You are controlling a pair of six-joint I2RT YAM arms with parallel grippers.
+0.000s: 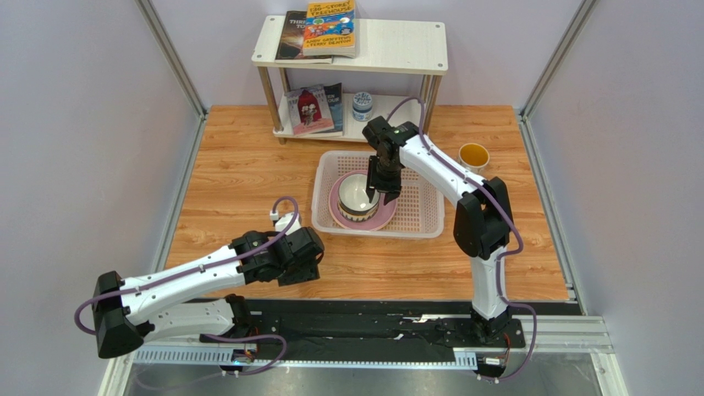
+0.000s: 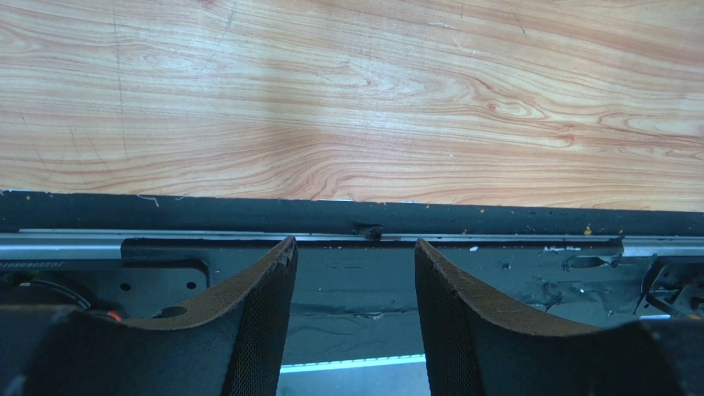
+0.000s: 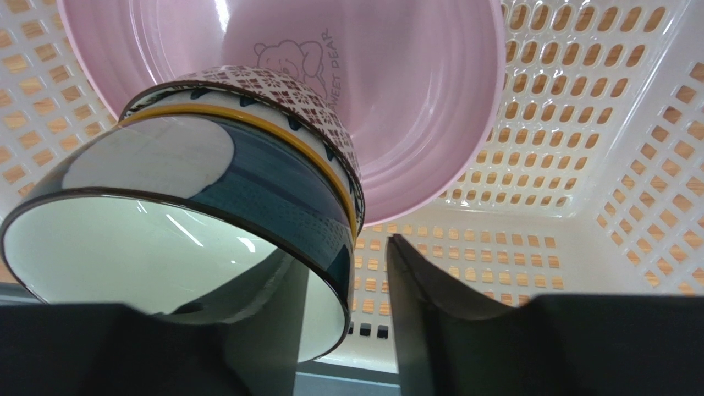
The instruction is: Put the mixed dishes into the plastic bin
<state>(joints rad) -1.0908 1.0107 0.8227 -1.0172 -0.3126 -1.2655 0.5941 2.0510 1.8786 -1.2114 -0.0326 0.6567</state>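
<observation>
My right gripper needs to lift off the bowl next, then turn and lower to the mug's rim [image 1: 487,153] opposite the bin, because the mug is still outside the bin.
The white plastic bin [image 1: 430,224] lies at mid-table, its grid floor [image 3: 570,124] filling the right wrist view. A pink plate [image 1: 385,219] [image 3: 413,99] lies in it, with a dark patterned bowl [image 1: 358,194] [image 3: 206,239], white inside, on top. A lattice-patterned rim [image 3: 273,82] shows just under that bowl. My right gripper [image 1: 382,195] [image 3: 349,247] is open and straddles the bowl's right wall, one finger inside and one finger [image 3: 438,313] outside with a gap. A mug with yellow inside [image 1: 473,155] stands right of the bin. My left gripper [image 1: 299,274] [image 2: 354,247] is open and empty over the table's near edge.
A white two-tier shelf [image 1: 413,49] with books stands at the back, and a small blue-white jar [image 1: 362,105] sits on its lower tier. Grey walls close in the left and right sides. The black base rail [image 2: 355,216] runs along the near edge.
</observation>
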